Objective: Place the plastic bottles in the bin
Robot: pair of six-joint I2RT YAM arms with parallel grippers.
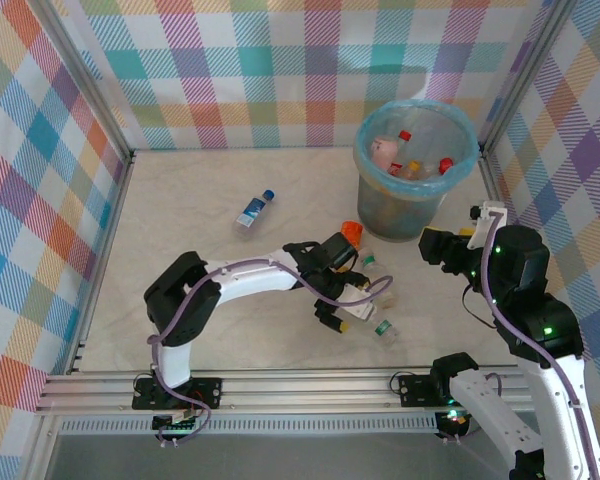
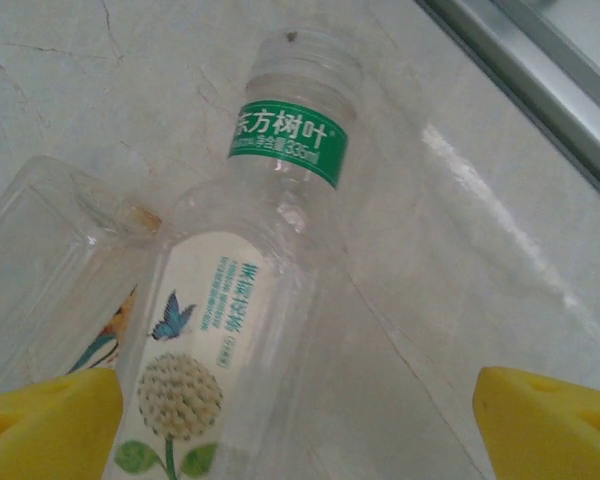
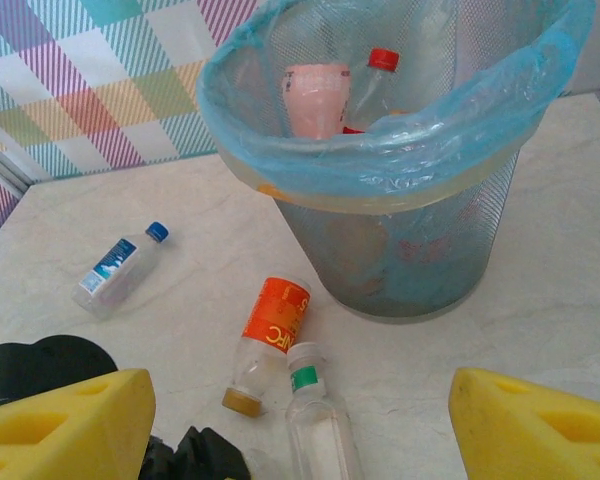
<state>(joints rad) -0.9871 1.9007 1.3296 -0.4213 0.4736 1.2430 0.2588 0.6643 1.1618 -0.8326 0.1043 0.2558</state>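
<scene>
The green-banded bottle is below, nearer one of my left gripper's fingertips, so my left gripper needs to move down and toward the second clear bottle, with its fingers on both sides of the flower-labelled body [image 2: 208, 340].
The bin [image 1: 363, 160] stands at the back right, lined with a blue bag, with red-capped bottles and a pink one inside. My left gripper [image 1: 342, 296] is low over clear plastic bottles in mid-table, open. Between its yellow fingers [image 2: 45, 425] lies a clear bottle with a green neck band [image 2: 280, 230], close to the left finger; a second clear bottle [image 2: 50, 250] lies beside it. My right gripper [image 1: 432, 246] hovers open, empty, near the bin [image 3: 380, 160]. Ahead of it lie an orange-labelled bottle [image 3: 276, 335] and a green-banded clear bottle [image 3: 318, 425]. A blue-labelled bottle [image 1: 253, 211] lies apart, further left.
Checked walls close the table on three sides, and a metal rail [image 1: 280, 388] runs along the near edge. Another green-banded bottle [image 1: 382, 328] lies just right of the left gripper. Bare tabletop stretches over the left half beneath my left arm, but for the blue-labelled bottle.
</scene>
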